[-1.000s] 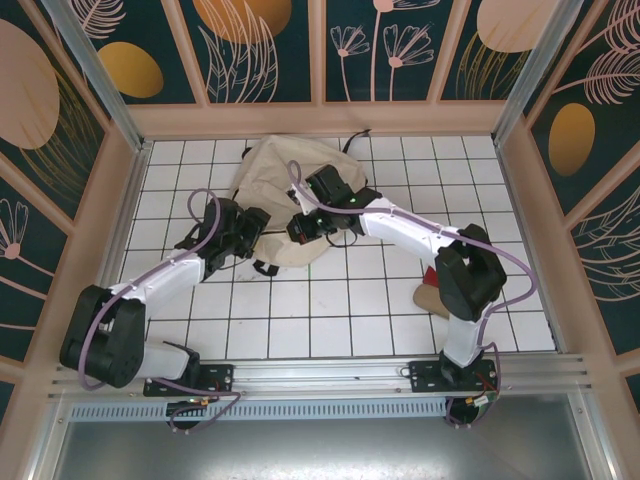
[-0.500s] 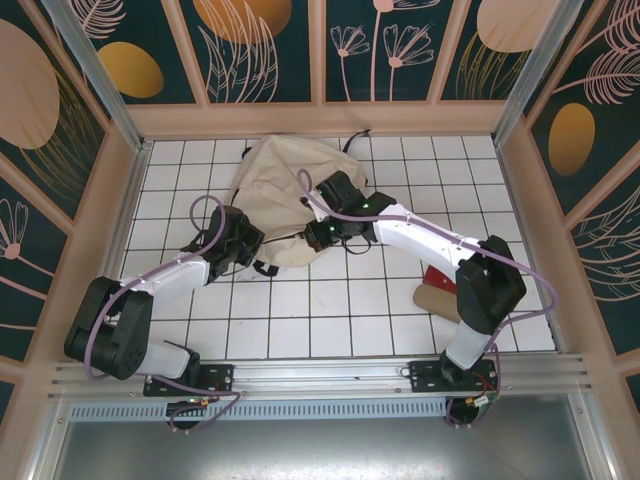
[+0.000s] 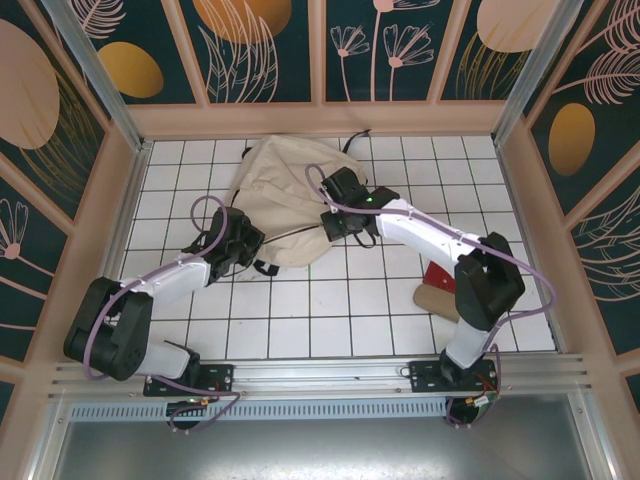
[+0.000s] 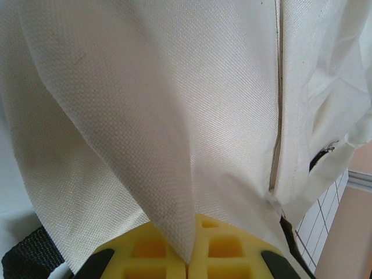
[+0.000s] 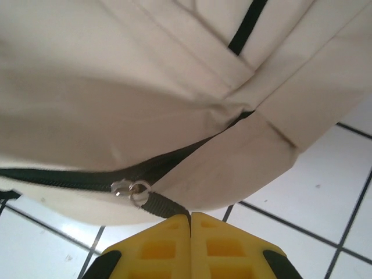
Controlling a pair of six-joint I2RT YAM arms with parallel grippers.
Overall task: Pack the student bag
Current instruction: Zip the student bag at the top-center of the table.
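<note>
A dark gap is still open past the zipper's slider. My right gripper should pull the black pull strap [image 5: 163, 204] toward the zipper's end by the bag's side seam [image 5: 247, 113] next and then let go of it.
The student bag [image 3: 278, 190], a beige fabric backpack, lies at the back middle of the tiled table. My left gripper [image 3: 246, 240] is at its near left edge, and its yellow fingers [image 4: 229, 247] are shut on a fold of the bag's cloth [image 4: 174, 221]. My right gripper [image 3: 331, 222] is at the bag's right side, shut on the black pull strap [image 5: 163, 204] of the dark zipper. The metal slider [image 5: 129, 189] sits just ahead of my right fingertips [image 5: 168, 229]. The zipper line [image 5: 64, 177] runs off to the left.
A black strap [image 3: 265, 268] pokes out under the bag's near edge. A red item [image 3: 438, 275] and a tan wooden piece [image 3: 434, 298] lie on the tiles at the right, near the right arm's elbow. Wooden walls frame the table.
My left gripper has shut on the bag's cloth. My right gripper has moved right and slightly back with the zipper pull, drawing the zipper closed.
</note>
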